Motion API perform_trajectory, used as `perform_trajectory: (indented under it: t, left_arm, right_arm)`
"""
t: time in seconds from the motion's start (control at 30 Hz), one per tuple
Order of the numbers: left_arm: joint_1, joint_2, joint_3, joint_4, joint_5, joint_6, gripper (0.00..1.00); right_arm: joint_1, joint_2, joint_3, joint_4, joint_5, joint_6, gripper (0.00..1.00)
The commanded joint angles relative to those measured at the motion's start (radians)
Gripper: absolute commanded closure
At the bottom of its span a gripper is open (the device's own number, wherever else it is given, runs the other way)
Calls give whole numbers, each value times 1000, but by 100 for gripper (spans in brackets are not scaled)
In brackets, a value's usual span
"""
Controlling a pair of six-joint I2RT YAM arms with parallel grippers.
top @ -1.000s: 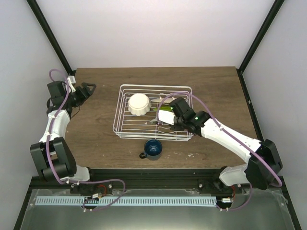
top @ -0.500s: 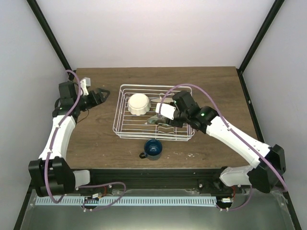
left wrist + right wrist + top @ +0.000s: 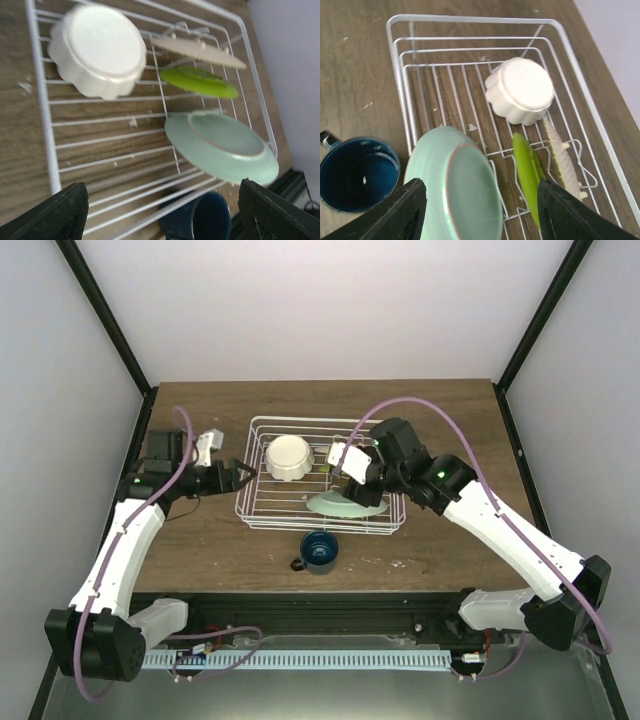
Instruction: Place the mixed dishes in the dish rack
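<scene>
I will swing my left gripper back and down to the mug, the only dish outside the rack (image 3: pixel 322 420), and lower my open fingers over its rim (image 3: pixel 303 544).
The white wire dish rack (image 3: pixel 322 420) holds an upturned cream scalloped bowl (image 3: pixel 290 457) at its left. A pale mint plate (image 3: pixel 335 506) leans underside up at the rack's front (image 3: pixel 455 190). Beside it, a lime-green dish (image 3: pixel 526 170) and a flat cream plate (image 3: pixel 561 160) stand on edge in the slots. On the wood in front of the rack sits the dark blue mug (image 3: pixel 319 551). Just above the mint plate my right gripper (image 3: pixel 363 490) hangs open (image 3: pixel 480 215), holding nothing. At the rack's left side my left gripper (image 3: pixel 238 478) is open (image 3: pixel 165 220) and empty.
The rack's left wall (image 3: pixel 42 110) lies directly ahead of the left fingers. The mug (image 3: pixel 210 220) shows through the front wires. Black frame posts rise at the table's back corners (image 3: pixel 110 330).
My right gripper has opened and let go of the mint plate, which dropped flatter at the rack's front; the gripper drew back. My left arm swung right, up to the rack's left side.
</scene>
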Motion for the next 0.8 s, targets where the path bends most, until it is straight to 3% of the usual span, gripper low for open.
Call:
perform_trajectory:
  t: [0.0,0.23,0.5,0.77]
  left_arm:
    - [-100,3,-5,-111,-35,54,17]
    - [-335,110,33,-175,-110,88,17]
    - [-521,243,91,-233,-205,107,18]
    - [-673,384,182,-249,-330,91,19]
  right_arm:
    - [5,35,63,136,105,132,37]
    - [-11,255,316,177,282,290,35]
    - [-173,385,593,71,258,586,38]
    - [-244,346,570,25,274,676,39]
